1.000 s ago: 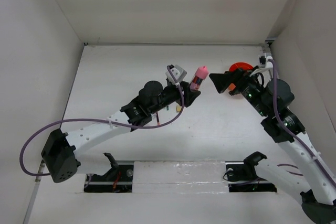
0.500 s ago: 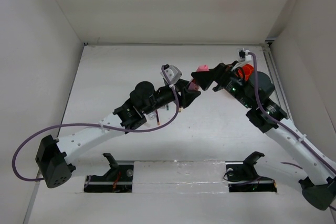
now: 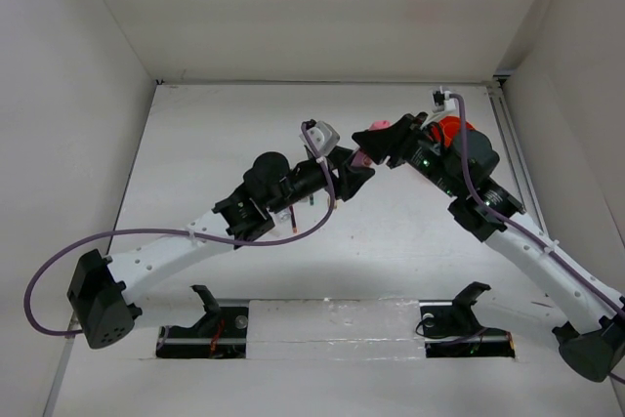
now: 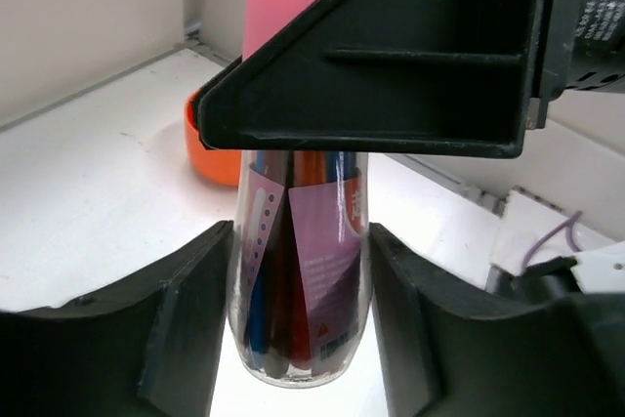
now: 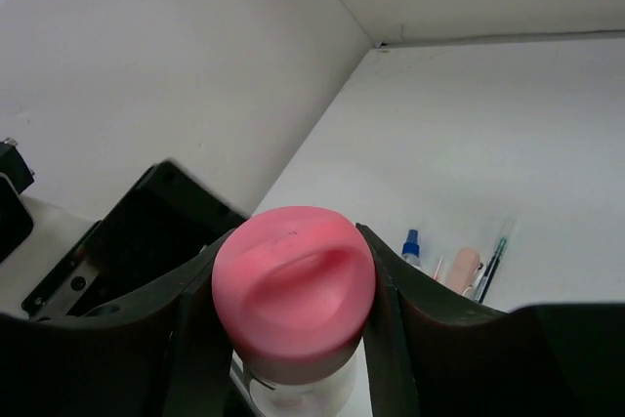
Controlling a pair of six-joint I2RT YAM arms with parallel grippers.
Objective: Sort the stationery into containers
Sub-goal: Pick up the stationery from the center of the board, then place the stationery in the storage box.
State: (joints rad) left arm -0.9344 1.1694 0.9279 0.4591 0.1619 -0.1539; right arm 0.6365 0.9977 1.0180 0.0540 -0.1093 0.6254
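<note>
The right gripper carries the cylinder down into the orange tub (image 3: 453,128) next, below the gripper and to its right in the top view, and releases.
The pink-capped reddish cylinder (image 4: 298,271) hangs upright in the air between my two grippers. My right gripper (image 5: 293,310) is shut on its pink cap (image 5: 293,285) from the right. My left gripper (image 4: 301,290) flanks its clear lower body, fingers (image 4: 190,329) close against both sides; whether they still press it I cannot tell. In the top view the cylinder (image 3: 371,132) is at the table's middle back, with the left gripper (image 3: 354,169) below it and the right gripper (image 3: 383,144) beside it. The orange tub (image 3: 453,128) sits just right of them, mostly hidden by the right arm.
On the table below lie the blue-capped bottle (image 5: 411,245), the pink eraser (image 5: 463,269) and the dark green pen (image 5: 494,259). A thin red pen (image 3: 293,214) and a tan cube (image 3: 332,205) show beside the left arm. White walls enclose the table.
My right arm has swung left from the orange tub to the cylinder, and its open jaws have shut on the pink cap. The left arm shifted slightly left with the cylinder.
</note>
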